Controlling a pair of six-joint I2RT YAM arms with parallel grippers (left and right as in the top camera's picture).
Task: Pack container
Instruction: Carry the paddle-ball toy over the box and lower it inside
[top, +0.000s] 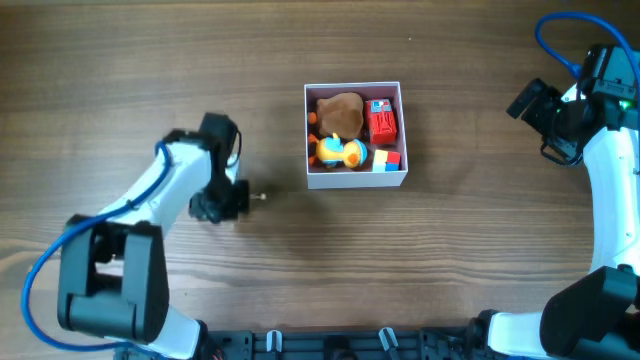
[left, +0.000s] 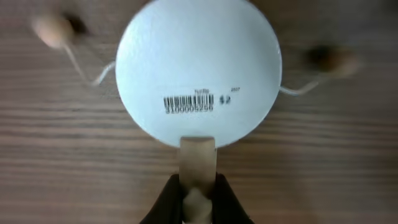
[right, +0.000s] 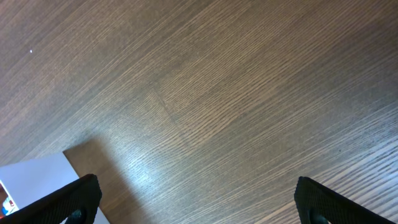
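Note:
The free gap by the coloured block is right of my left gripper in the overhead view; next I lift the drum over the container's side, then lower to release.
The container (top: 356, 180) is a square white-walled box at the table's middle; it holds a brown toy (top: 342, 113), a red toy (top: 382, 122), a yellow and orange toy (top: 340, 152) and a small coloured block (top: 389, 159). My left gripper (left: 198, 198) is shut on the wooden handle of a white round pellet drum (left: 199, 68) with a barcode and two beads on strings, low over the wood. In the overhead view the left gripper (top: 224, 201) is left of the container, apart from it. My right gripper (right: 198, 199) is open and empty, over bare wood far right of the container (right: 31, 177).
One drum bead (top: 262, 196) pokes out beside the left gripper. The right arm (top: 560, 110) is at the table's far right. The arm bases stand along the front edge.

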